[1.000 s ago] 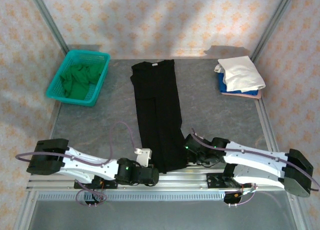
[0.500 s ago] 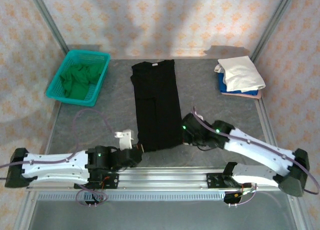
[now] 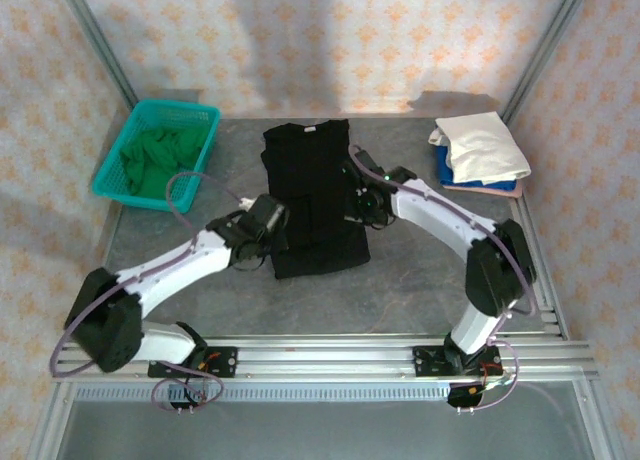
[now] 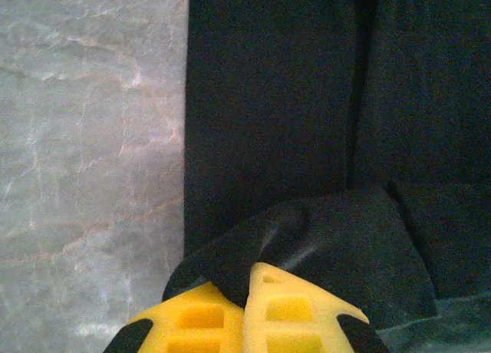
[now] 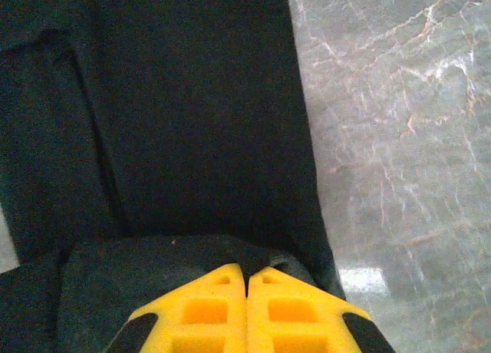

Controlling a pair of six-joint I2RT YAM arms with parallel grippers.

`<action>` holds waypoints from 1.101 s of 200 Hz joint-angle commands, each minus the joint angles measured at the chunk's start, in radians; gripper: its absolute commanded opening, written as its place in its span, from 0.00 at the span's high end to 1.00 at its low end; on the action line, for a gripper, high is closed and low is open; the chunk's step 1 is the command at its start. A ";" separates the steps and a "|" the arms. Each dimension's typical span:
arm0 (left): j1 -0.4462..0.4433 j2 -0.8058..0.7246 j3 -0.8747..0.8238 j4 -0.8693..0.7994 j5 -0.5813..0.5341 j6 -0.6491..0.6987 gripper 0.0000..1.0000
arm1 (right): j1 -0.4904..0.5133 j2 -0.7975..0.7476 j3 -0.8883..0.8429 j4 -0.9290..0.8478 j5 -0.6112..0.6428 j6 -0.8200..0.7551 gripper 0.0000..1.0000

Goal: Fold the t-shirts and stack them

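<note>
The flat upper part lies outward of my right gripper. My right gripper will next move outward along the shirt's side edge and let go of the hem on that cloth.
The black t-shirt (image 3: 312, 180) lies lengthwise in the middle of the table, its lower part doubled up over the rest, with the fold (image 3: 322, 262) nearest me. My left gripper (image 3: 272, 217) is shut on the hem at the shirt's left edge; black cloth (image 4: 307, 238) bunches between its yellow fingers (image 4: 199, 322). My right gripper (image 3: 356, 202) is shut on the hem at the right edge, cloth (image 5: 192, 253) pinched between its yellow fingers (image 5: 288, 311). Folded white (image 3: 485, 145), blue (image 3: 446, 166) and pink (image 3: 490, 190) t-shirts are stacked at the back right. A green t-shirt (image 3: 155, 155) lies crumpled in the basket.
The teal mesh basket (image 3: 112, 175) stands at the back left. Grey marbled table (image 3: 420, 280) lies bare around the black shirt. Metal frame posts rise at both back corners, and a rail runs along the near edge (image 3: 330, 355).
Both grippers have carried the black shirt's bottom hem from the near edge away from me to about the shirt's middle, folding it in half.
</note>
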 commanded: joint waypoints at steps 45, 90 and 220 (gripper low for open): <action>0.162 0.275 0.312 -0.065 0.195 0.181 1.00 | -0.104 0.271 0.326 -0.090 -0.137 -0.125 1.00; 0.231 0.443 0.454 -0.102 0.279 0.210 1.00 | -0.152 0.435 0.492 -0.138 -0.211 -0.156 1.00; 0.318 0.536 0.615 -0.253 0.231 0.289 0.38 | -0.144 0.260 0.310 0.015 -0.167 -0.320 0.57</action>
